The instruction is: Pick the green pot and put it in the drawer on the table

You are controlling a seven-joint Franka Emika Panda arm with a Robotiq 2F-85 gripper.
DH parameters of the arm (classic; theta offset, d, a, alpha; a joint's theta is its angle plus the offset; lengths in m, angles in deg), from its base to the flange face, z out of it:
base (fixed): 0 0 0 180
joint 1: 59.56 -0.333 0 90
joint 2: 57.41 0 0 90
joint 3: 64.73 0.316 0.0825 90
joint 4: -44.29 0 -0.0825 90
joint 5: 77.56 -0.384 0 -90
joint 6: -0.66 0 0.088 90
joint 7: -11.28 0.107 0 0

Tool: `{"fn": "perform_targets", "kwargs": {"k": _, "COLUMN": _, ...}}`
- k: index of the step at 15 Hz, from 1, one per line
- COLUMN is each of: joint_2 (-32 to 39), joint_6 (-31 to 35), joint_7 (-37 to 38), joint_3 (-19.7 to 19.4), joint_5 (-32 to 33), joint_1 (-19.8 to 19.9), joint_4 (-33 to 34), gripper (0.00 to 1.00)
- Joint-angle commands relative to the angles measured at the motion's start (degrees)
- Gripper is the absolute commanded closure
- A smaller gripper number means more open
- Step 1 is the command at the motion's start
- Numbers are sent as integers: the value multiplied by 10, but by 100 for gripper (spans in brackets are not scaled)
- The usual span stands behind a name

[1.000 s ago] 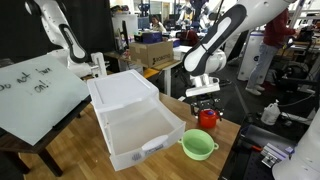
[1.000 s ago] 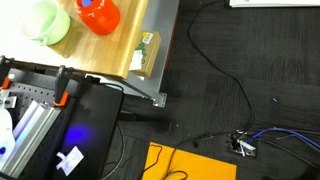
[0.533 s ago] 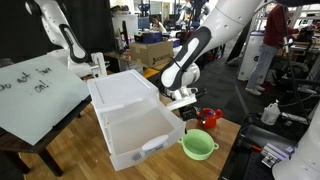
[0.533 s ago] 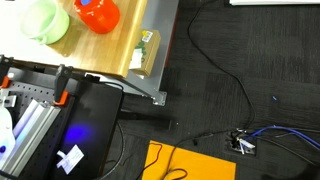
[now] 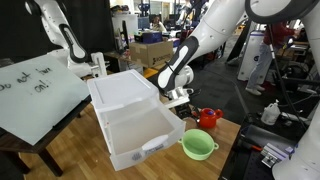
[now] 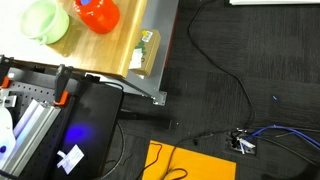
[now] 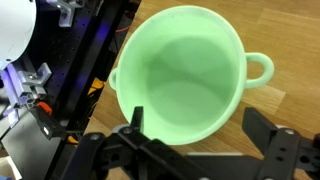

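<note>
My gripper is open above the thin edge of the green pot. I will turn and lower it next, with its fingers on both sides of the green pot's rim (image 7: 233, 109) beside its small handle (image 5: 186, 139), to grip that edge.
The light-green pot (image 5: 198, 145) stands on the wooden table (image 5: 228, 132) by its front corner, just right of the open translucent-white drawer (image 5: 135, 130). It also shows in an exterior view (image 6: 44, 20). In the wrist view the pot (image 7: 185, 75) fills the frame, upright and empty, with its small handle to the right. My gripper (image 7: 200, 128) is open, and the pot is still below its dark fingers (image 7: 264, 128). In an exterior view the gripper (image 5: 179, 98) hangs beside the drawer unit, above and left of the pot.
A red pot with a knobbed lid (image 5: 208, 118) stands just behind the green pot; it also shows in an exterior view (image 6: 98, 12). The white unit (image 5: 120, 88) sits behind the drawer. A whiteboard (image 5: 35, 95) lies at the left. The table edge drops to black equipment (image 6: 80, 120).
The arm has swung left from above the red pot to beside the drawer unit. Both pots have stayed put.
</note>
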Motion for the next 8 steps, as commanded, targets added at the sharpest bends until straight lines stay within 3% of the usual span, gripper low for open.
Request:
{"fn": "perform_targets", "kwargs": {"k": 1, "joint_2": -2, "joint_6": 9, "joint_7": -12, "joint_3": -2, "joint_5": -44, "joint_1": 18, "joint_4": -5, "gripper": 0}}
{"fn": "perform_targets", "kwargs": {"k": 8, "joint_2": -2, "joint_6": 88, "joint_7": -11, "joint_3": 1, "joint_5": -140, "joint_1": 33, "joint_4": -24, "gripper": 0}}
